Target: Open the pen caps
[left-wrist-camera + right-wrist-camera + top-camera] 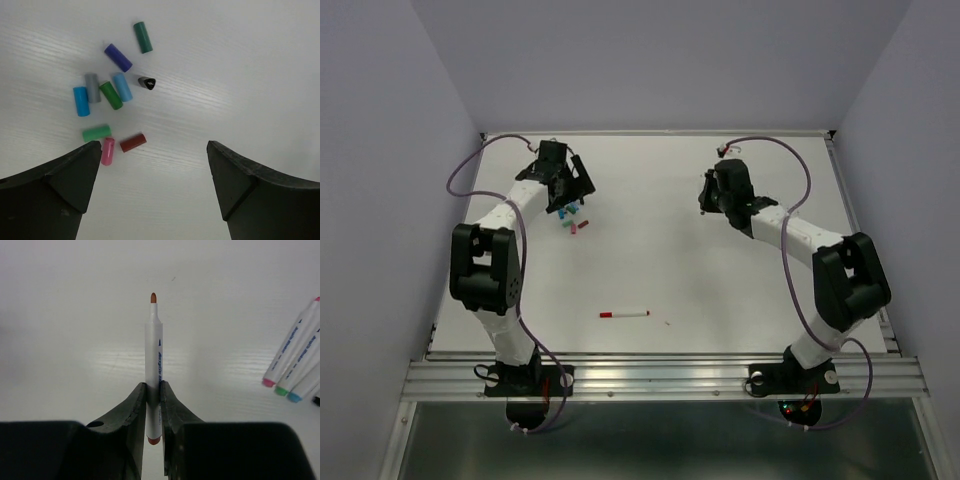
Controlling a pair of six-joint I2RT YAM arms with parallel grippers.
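My right gripper lowers toward the right in the wrist view next, turning along the row, and releases on the free tabletop (pixel 268 342) beside the pink-ended pen.
Several loose pen caps lie in a cluster on the white table (pixel 660 250), seen in the top view (pixel 571 218). In the left wrist view they include a dark green cap (pixel 143 37), a purple one (pixel 118 57), a black one (pixel 147 82), a pink one (pixel 107 151) and a dark red one (pixel 133 142). My left gripper (pixel 154 150) is open and empty, just short of the cluster (pixel 572 192). My right gripper (pixel 154 385) is shut on a white pen (pixel 154 345) whose brown tip (pixel 153 298) is bare; it sits a little right of the table's middle (pixel 710 195).
One capped pen with a red cap (pixel 624 314) lies alone on the table's near middle. Three white pens with pink, green and blue ends (pixel 295 360) lie to the right of my right gripper. Purple walls close in the table on three sides.
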